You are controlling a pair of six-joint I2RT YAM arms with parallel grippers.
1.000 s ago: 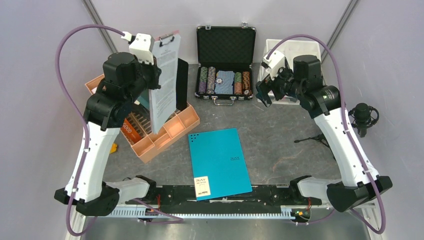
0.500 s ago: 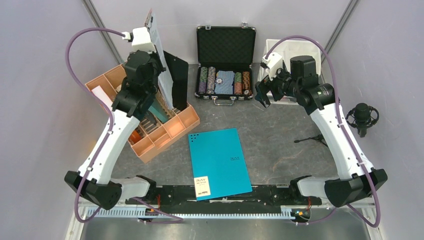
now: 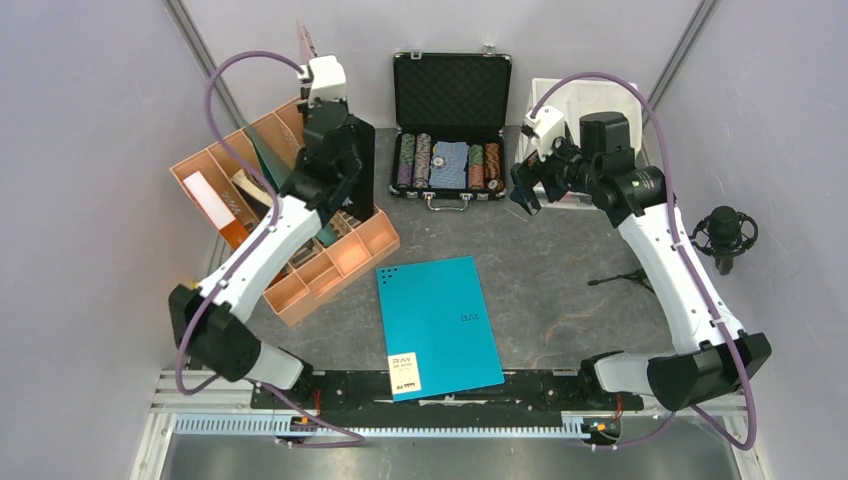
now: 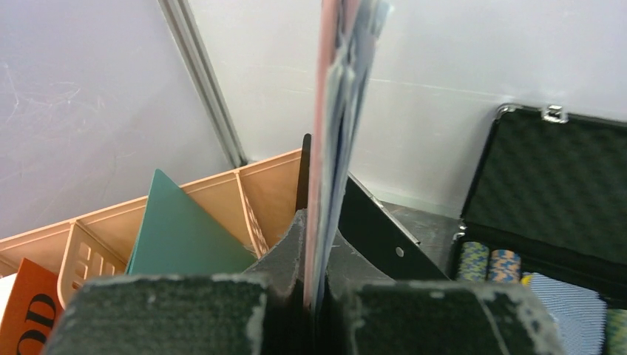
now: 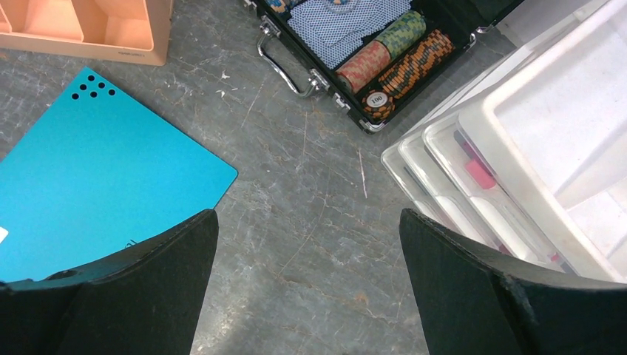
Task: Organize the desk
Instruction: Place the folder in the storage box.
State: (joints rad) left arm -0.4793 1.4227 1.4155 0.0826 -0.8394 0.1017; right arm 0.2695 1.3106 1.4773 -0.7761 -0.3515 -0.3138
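Note:
My left gripper holds the clipboard and will next bring it down toward the organiser (image 3: 340, 255), into the organiser's end slot beside the flat black board.
My left gripper (image 4: 316, 274) is shut on a clipboard (image 4: 336, 111) with papers, held upright and edge-on between the pads. From above, the left gripper (image 3: 318, 100) is at the back left, with the clipboard (image 3: 303, 42) rising over the orange organiser (image 3: 340, 255) beside a flat black upright board (image 3: 362, 165). In the wrist view the flat black board (image 4: 370, 222) is just right of the clipboard. My right gripper (image 3: 530, 185) hangs open above the desk (image 3: 560, 270) at the back right. Only bare desk shows between its fingers in the wrist view, around the right gripper (image 5: 306, 218).
A teal notebook (image 3: 440, 320) lies front centre, overhanging the rail. An open black case of poker chips (image 3: 450, 130) stands at the back. White plastic bins (image 3: 580, 100) sit back right. A small microphone on a tripod (image 3: 727, 235) is at the right wall. The organiser holds a green folder (image 4: 185, 237).
The left arm has stretched out towards the back, carrying the clipboard from over the organiser's front to its rear corner and turning it edge-on. The right arm has barely moved.

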